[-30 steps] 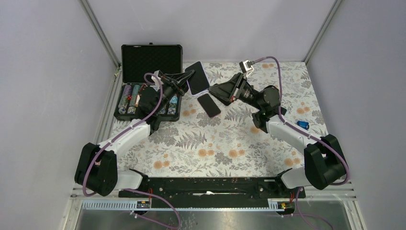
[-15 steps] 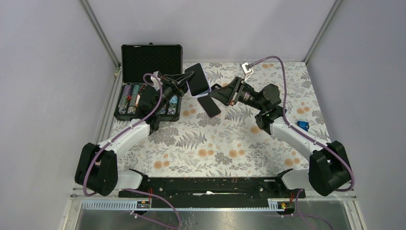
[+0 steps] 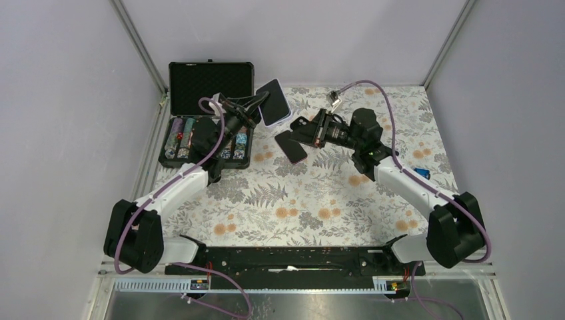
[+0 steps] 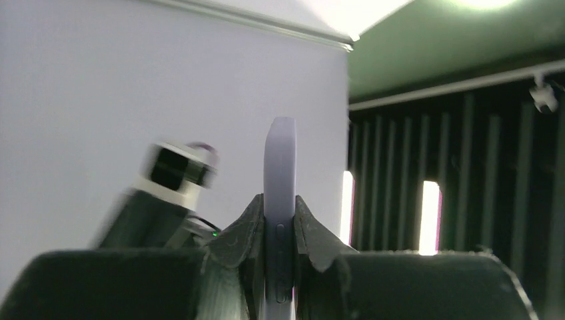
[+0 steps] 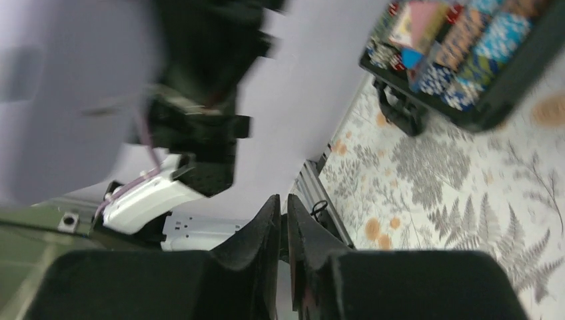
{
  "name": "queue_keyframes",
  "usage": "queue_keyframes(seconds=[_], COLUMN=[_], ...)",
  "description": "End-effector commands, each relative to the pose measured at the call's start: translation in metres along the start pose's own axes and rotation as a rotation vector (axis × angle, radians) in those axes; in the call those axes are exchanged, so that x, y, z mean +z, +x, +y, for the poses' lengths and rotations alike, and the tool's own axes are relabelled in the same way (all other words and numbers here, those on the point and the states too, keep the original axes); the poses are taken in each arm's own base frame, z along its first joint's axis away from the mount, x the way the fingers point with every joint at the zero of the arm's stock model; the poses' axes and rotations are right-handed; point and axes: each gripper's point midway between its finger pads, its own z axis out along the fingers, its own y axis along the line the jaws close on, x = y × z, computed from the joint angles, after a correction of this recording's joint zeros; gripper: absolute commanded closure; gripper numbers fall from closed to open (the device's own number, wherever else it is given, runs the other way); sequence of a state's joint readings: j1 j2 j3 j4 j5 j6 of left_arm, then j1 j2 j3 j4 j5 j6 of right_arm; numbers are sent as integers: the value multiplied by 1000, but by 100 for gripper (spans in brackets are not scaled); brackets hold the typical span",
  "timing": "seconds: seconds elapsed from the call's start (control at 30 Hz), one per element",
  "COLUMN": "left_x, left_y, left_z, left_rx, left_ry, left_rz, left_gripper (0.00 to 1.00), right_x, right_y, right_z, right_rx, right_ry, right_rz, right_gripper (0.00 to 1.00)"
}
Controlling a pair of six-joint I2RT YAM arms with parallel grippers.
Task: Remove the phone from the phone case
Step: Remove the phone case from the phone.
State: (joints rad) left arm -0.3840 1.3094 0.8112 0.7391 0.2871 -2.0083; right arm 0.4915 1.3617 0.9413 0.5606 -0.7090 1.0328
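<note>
I should lift my left gripper next, turn the phone case's free edge toward the fingers of my right gripper and let go, because those fingers are empty beside the lilac phone case [image 3: 274, 102].
My left gripper [image 3: 262, 102] is shut on the edge of a lilac phone case [image 3: 274, 102] and holds it above the table's back left. A dark face fills the case's rim. In the left wrist view the case [image 4: 278, 153] stands edge-on between the fingers of the left gripper [image 4: 278, 200], its side buttons showing. A black phone-shaped slab [image 3: 291, 146] lies flat on the table just below. My right gripper [image 3: 300, 125] points left between the case and the slab. In its own view the right gripper [image 5: 283, 199] has jaws almost together with nothing between them.
An open black chip case [image 3: 210, 85] with rows of coloured chips [image 3: 183, 137] sits at the back left, beside my left arm. A small blue object [image 3: 420, 173] lies near the right edge. Walls enclose the flowered table [image 3: 300, 200] on three sides.
My right gripper has dropped away from the held case and its jaws have narrowed. The left gripper has lifted and tilted the case slightly to the right.
</note>
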Motion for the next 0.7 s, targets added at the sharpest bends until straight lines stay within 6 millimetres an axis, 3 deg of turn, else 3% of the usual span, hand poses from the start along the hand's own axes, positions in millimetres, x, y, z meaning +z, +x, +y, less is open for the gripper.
queue_keyframes(seconds=[0.0, 0.07, 0.13, 0.2, 0.37, 0.47, 0.67], left_x=[-26, -23, -20, -20, -18, -13, -5], left_y=[72, 73, 73, 71, 67, 67, 66], left_z=[-120, -116, -109, -107, -109, -107, -94], left_rx=[-98, -62, -8, 23, 47, 96, 312], left_ry=[319, 295, 265, 251, 264, 251, 159], left_rz=[256, 252, 234, 210, 183, 178, 138], left_gripper=[100, 100, 100, 100, 100, 100, 100], right_x=[2, 6, 9, 9, -8, -14, -15], right_y=[6, 5, -1, -9, -13, -10, -6], right_z=[-32, -33, -16, 4, 32, 48, 97], right_rx=[226, 303, 313, 260, 22, -96, -191], right_ry=[155, 176, 107, 36, -1, -17, -179], right_rz=[0, 6, 11, -7, -87, -142, -177], right_gripper=[85, 82, 77, 66, 42, 34, 23])
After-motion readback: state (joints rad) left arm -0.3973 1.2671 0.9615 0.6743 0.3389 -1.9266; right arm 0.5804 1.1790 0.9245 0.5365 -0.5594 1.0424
